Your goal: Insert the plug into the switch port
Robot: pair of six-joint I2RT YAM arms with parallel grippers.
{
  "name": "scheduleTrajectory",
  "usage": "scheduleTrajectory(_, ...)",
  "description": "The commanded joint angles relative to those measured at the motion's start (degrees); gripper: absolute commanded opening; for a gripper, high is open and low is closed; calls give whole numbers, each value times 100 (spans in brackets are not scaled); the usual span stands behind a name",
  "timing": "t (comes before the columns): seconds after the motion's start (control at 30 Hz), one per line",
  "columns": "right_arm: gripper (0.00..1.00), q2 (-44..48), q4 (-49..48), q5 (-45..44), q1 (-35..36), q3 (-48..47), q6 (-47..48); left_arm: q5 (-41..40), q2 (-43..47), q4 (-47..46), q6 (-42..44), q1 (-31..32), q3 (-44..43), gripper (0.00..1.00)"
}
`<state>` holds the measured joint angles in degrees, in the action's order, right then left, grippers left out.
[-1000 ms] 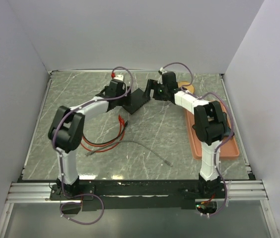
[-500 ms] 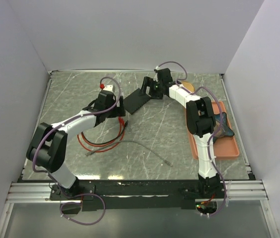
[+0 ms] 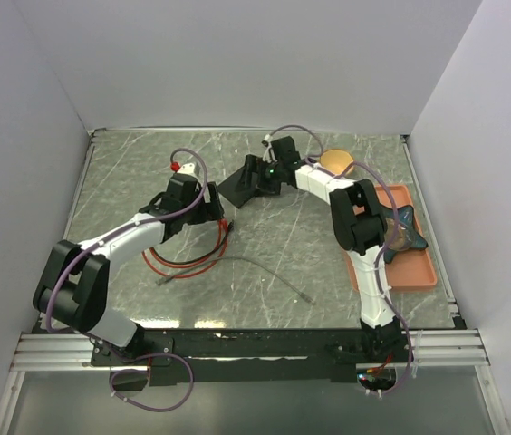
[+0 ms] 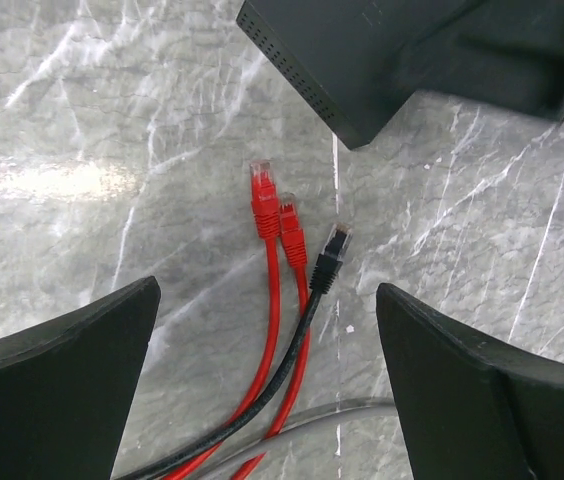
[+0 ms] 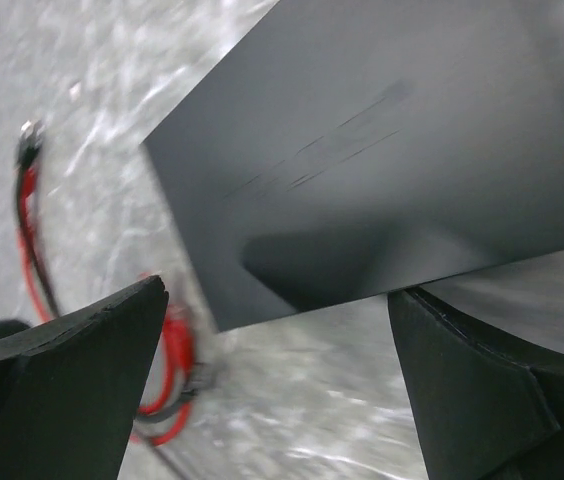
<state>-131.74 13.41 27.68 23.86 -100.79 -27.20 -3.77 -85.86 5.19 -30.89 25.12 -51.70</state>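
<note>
My left gripper needs to go down next and to the right in the top view, to the body of the black plug (image 4: pixel 333 245), which lies flat beside the red plugs.
The switch is a flat black box (image 3: pixel 236 188) at the back middle of the table. In the left wrist view its corner (image 4: pixel 402 55) shows a row of small vent holes; its ports are hidden in every view. My left gripper (image 3: pixel 210 209) is open and empty just left of the box, above the cable ends. Between its fingers (image 4: pixel 62 390) lie two red plugs (image 4: pixel 262 195) and a black plug (image 4: pixel 333 245), flat on the table. My right gripper (image 3: pixel 249 178) is open at the box's far right edge; the box top (image 5: pixel 392 140) fills its view.
Red and black cable loops (image 3: pixel 183 263) lie left of centre. A grey cable (image 3: pixel 274 272) runs across the middle. An orange tray (image 3: pixel 399 272) at the right holds a dark object (image 3: pixel 408 228). A round tan thing (image 3: pixel 335 161) sits behind it. White walls enclose the table.
My left gripper has drawn back toward the near left, off the box and over the plugs. My right gripper has moved left, and the box has stayed in place.
</note>
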Motion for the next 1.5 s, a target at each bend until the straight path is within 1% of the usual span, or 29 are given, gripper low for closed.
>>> scheduleTrajectory(0.0, 99, -97, 109, 430, 295, -291, -251, 35, 333, 96, -39, -34, 125, 96)
scheduleTrajectory(0.13, 99, -202, -171, 554, 453, -528, -452, -53, 570, 131, -83, -34, 274, 96)
scheduleTrajectory(0.33, 99, -659, -102, 730, 637, -1222, -532, -115, 624, 228, -92, -52, 354, 96)
scheduleTrajectory(0.47, 99, -704, -391, 730, 682, -1232, -470, -98, 606, 228, -66, -60, 363, 96)
scheduleTrajectory(0.57, 99, -634, -269, 783, 673, -1197, -409, 43, 527, 158, -48, -60, 371, 96)
scheduleTrajectory(0.63, 99, -275, -312, 721, 673, -751, -286, 174, 404, 88, -48, -60, 354, 97)
scheduleTrajectory(0.67, 99, -108, -417, 591, 673, -531, -260, 192, 352, 61, -48, -60, 336, 99)
scheduleTrajectory(0.7, 99, 251, -488, 537, 664, -51, -216, 201, 247, 52, -57, -60, 319, 99)
scheduleTrajectory(0.77, 99, 587, -559, 327, 664, 392, -154, 228, 123, 17, -66, -52, 249, 93)
scheduleTrajectory(0.8, 99, 902, -593, 230, 655, 785, -110, 236, 1, 0, -48, -25, 214, 91)
scheduleTrajectory(0.83, 99, 1053, -603, 142, 647, 972, -84, 219, -70, 8, -40, 1, 126, 90)
scheduleTrajectory(0.93, 99, 1580, -541, -175, 533, 1614, -84, -44, -465, 113, -22, 220, -180, 88)
scheduleTrajectory(0.97, 99, 1703, -532, -219, 445, 1789, -145, -245, -571, 279, -22, 291, -304, 86)
scheduleTrajectory(1.1, 99, 2563, -778, -298, 173, 2904, -294, -826, -1106, 518, 22, 827, -753, 84)
scheduleTrajectory(1.17, 99, 2811, -927, -281, 102, 3222, -312, -993, -1274, 579, -4, 1020, -938, 83)
scheduleTrajectory(1.23, 99, 3049, -832, -298, 31, 3469, -295, -1143, -1494, 606, -22, 1117, -1060, 83)
scheduleTrajectory(1.33, 99, 3207, -761, -237, 14, 3672, -242, -1441, -1845, 781, -83, 1275, -1271, 75)
scheduleTrajectory(1.37, 99, 3234, -804, -193, 14, 3733, -233, -1599, -1942, 877, -179, 1345, -1342, 68)
scheduleTrajectory(1.43, 99, 3278, -787, -228, 5, 3830, -242, -2037, -2188, 1193, -294, 1390, -1526, 63)
scheduleTrajectory(1.47, 99, 3313, -822, -185, 5, 3874, -268, -2127, -2250, 1273, -373, 1433, -1571, 53)
